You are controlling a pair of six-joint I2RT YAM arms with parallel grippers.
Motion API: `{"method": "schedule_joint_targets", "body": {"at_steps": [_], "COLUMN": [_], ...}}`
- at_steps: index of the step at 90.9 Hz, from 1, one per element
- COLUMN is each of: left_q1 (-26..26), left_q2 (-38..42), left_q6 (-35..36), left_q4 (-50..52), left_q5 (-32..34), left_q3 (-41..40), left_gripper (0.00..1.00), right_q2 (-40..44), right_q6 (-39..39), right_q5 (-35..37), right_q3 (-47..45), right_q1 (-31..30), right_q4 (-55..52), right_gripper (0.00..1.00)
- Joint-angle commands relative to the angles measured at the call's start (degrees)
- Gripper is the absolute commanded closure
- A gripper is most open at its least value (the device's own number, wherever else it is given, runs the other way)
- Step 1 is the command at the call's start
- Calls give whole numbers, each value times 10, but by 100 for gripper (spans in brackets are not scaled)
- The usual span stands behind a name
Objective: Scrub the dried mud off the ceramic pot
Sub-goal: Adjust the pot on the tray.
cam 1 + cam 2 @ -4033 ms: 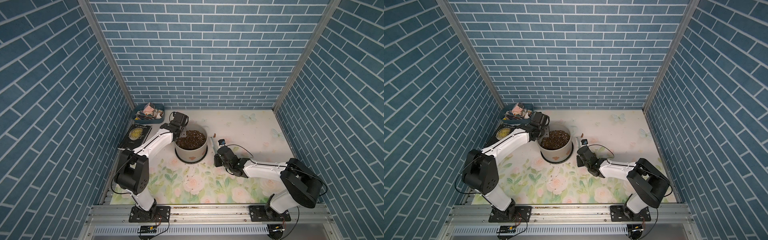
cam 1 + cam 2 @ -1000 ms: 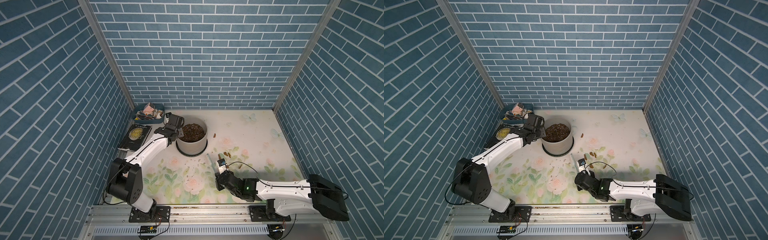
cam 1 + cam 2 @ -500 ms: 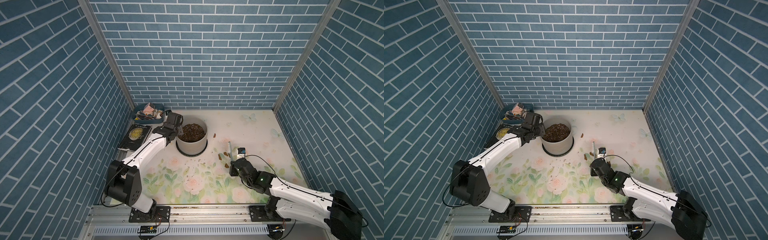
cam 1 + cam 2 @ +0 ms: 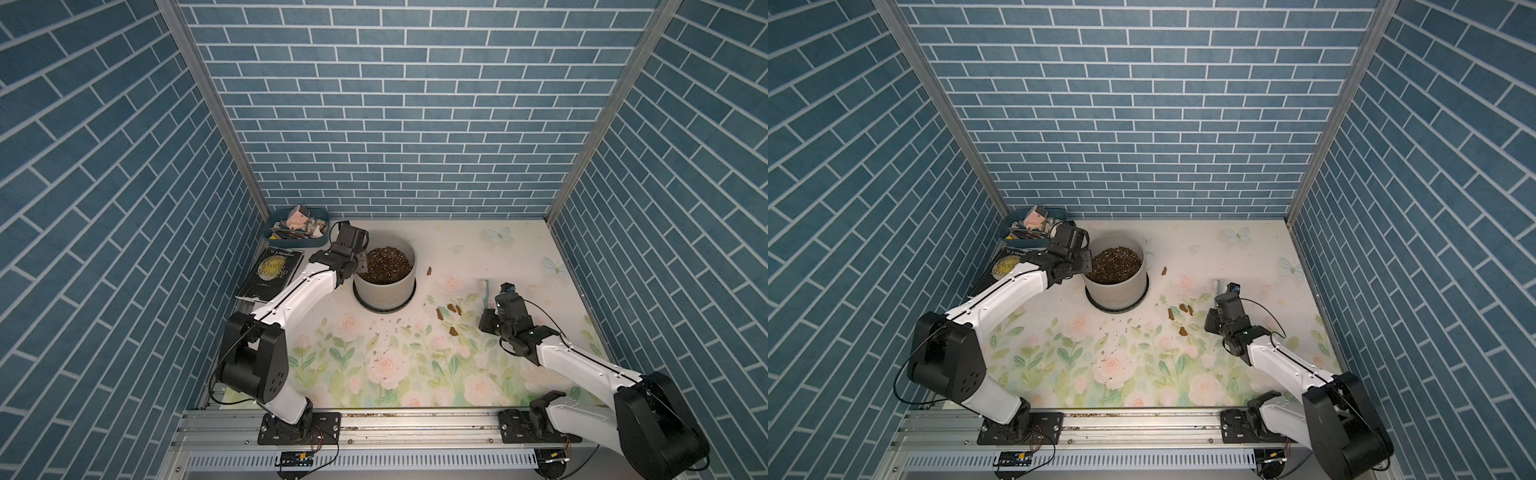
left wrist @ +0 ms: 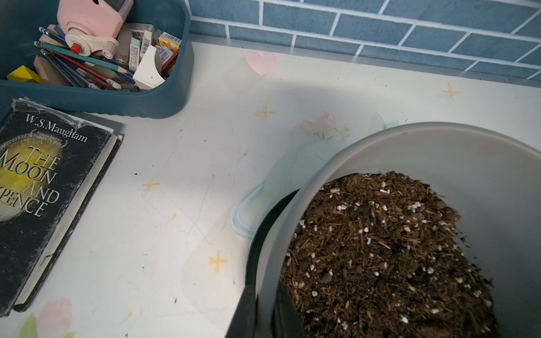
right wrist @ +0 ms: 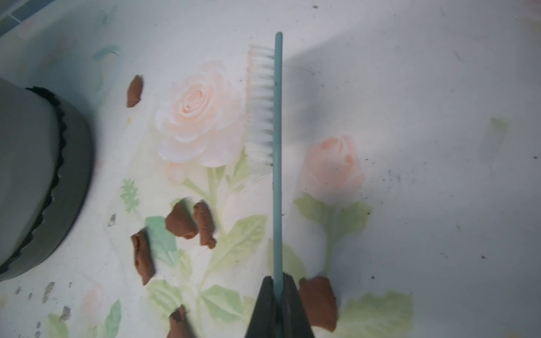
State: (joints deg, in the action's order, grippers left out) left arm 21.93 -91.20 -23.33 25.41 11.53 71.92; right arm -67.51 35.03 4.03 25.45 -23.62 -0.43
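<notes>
My right gripper lowers outward next to the mat (image 4: 479, 295) (image 6: 294, 177) beside the rosebud, below and outward of it and clear of flakes, to release the brush handle.
The pale grey ceramic pot (image 4: 384, 287) (image 4: 1116, 286) stands on its black saucer (image 6: 70, 187), filled with dark speckled soil (image 5: 380, 248). My left gripper (image 4: 360, 266) (image 4: 1085, 262) (image 5: 266, 307) is shut on the pot's left rim, one finger outside the wall and one inside. My right gripper (image 4: 490, 309) (image 4: 1218, 309) (image 6: 278, 288) is shut on the handle of a teal brush (image 6: 277, 146) with white bristles, held over the mat to the right of the pot and apart from it. Flakes of dried mud (image 4: 451, 308) (image 4: 1183, 308) (image 6: 180, 224) lie on the mat between the pot and the brush.
A blue tray (image 4: 297, 226) of clutter sits in the back left corner, with a black book (image 4: 272, 272) in front of it. Soil crumbs (image 4: 390, 332) are scattered in front of the pot. Brick walls close three sides.
My right arm has swung the brush from the front centre of the mat to the right and farther back. The left gripper has stayed on the pot's rim.
</notes>
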Motion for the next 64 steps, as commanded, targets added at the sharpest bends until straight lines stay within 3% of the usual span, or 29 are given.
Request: {"method": "schedule_joint_targets", "body": {"at_steps": [1, 42, 50, 64], "left_q1": [22, 45, 45, 45], "left_q2": [4, 46, 54, 83], "left_q6": [11, 29, 33, 34], "left_q4": [33, 25, 22, 10], "left_q5": [-30, -67, -66, -57], "left_q3": [-17, -39, -43, -57], "left_gripper": [100, 100, 93, 69], "right_q2": [-13, -41, -57, -106], "right_q6": [-36, -33, -34, -43], "right_q5": [-55, -80, -80, -112], "right_q3": [14, -5, 4, 18], "right_q1": [39, 103, 103, 103], "right_q4": [29, 47, 45, 56], "right_gripper": [100, 100, 100, 100]}}
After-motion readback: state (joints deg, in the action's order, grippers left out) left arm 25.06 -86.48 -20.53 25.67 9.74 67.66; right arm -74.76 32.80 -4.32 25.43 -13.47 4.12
